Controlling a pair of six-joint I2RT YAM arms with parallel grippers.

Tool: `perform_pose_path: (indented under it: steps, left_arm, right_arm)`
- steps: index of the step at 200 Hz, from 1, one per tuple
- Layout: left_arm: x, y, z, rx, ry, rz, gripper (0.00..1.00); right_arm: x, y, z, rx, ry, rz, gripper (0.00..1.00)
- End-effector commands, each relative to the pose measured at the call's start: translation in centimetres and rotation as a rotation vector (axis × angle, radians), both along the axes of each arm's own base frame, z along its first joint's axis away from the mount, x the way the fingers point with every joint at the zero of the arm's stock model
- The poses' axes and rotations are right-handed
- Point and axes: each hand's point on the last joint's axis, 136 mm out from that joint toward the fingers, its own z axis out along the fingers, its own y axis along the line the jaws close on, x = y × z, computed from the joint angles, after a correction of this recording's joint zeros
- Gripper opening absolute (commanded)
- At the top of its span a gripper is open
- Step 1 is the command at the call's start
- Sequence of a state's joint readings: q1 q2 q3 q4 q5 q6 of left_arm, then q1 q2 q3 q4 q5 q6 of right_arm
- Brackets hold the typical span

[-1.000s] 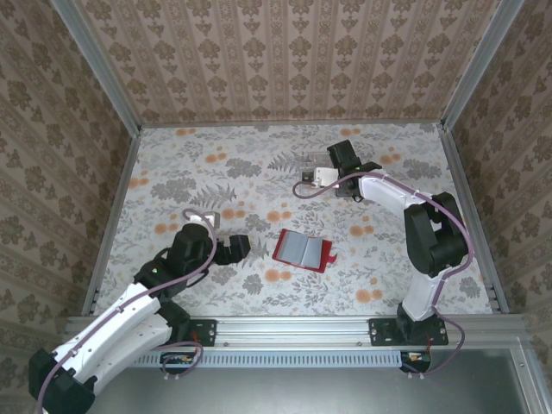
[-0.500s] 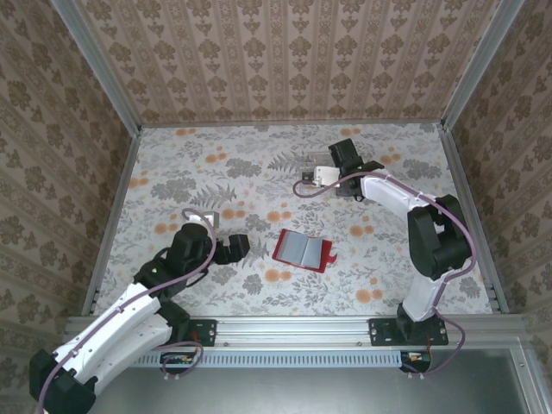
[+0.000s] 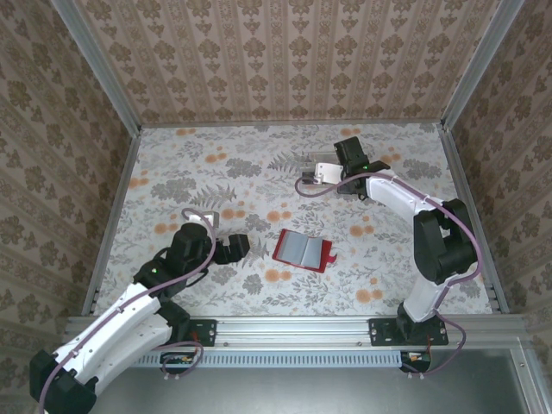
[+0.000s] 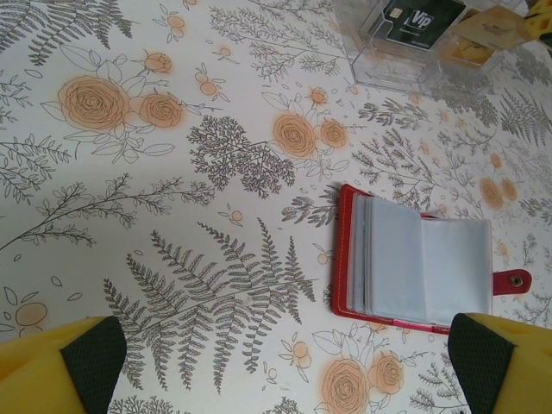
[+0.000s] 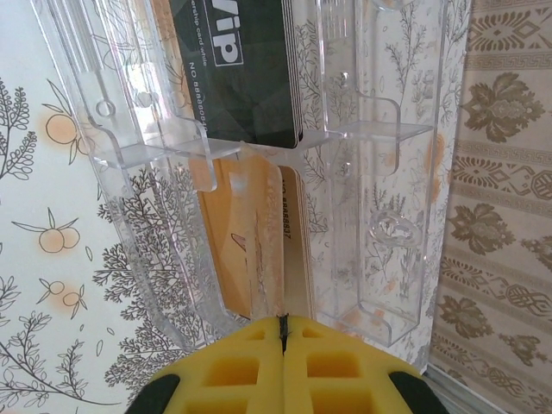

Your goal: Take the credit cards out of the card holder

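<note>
My right gripper holds the beige credit card's edge. Next, it will move down toward the orange cards in the tray and let go of the edge.
The red card holder (image 3: 304, 250) lies open and flat mid-table, its grey-blue pockets (image 4: 423, 267) facing up and its snap tab (image 4: 517, 280) to the right. My left gripper (image 3: 241, 247) hovers just left of it, open, its yellow fingertips (image 4: 82, 358) wide apart with nothing between them (image 4: 289, 366). At the back, my right gripper (image 3: 333, 169) is over a clear tray. Its fingers (image 5: 282, 321) are shut on a thin pale credit card (image 5: 269, 233), seen edge-on and reaching into the tray. A black VIP card (image 5: 237, 69) and orange cards (image 5: 228, 224) lie in the tray.
The clear acrylic tray (image 3: 316, 164) with its dividers (image 5: 362, 129) stands at the back centre, close to the patterned back wall (image 5: 500, 172). Patterned walls close in the table on three sides. The floral tabletop (image 4: 172, 216) lies bare to the left of the card holder.
The right arm has risen slightly over the tray. The left arm and the card holder have not moved.
</note>
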State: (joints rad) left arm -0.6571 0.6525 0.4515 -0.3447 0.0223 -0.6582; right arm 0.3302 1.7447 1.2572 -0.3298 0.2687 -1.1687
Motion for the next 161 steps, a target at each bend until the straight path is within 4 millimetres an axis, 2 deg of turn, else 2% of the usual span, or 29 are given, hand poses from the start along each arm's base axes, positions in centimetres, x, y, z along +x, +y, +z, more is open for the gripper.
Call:
perform_pose_path:
  steps: [1,59,116,161]
  left_arm:
    - [0.1,0.2,-0.2,-0.011,-0.004,0.010,1.00]
    - [0.1,0.4,-0.1,-0.009,-0.004,0.017,1.00]
    - [0.2,0.5,-0.1,-0.007,-0.005,0.023,1.00]
    - [0.2,0.6,-0.2,-0.002,-0.003,0.026,1.00]
  right_arm:
    - [0.3,0.0,-0.3,0.038,0.011,0.005,0.00]
    - [0.1,-1.1,-1.4,0.022,0.042,-0.003,0.00]
    - [0.5,-1.5,-1.7,0.009,0.037,0.003,0.00]
    - [0.7,-0.7,-0.9,0.025,0.025,0.059,0.00]
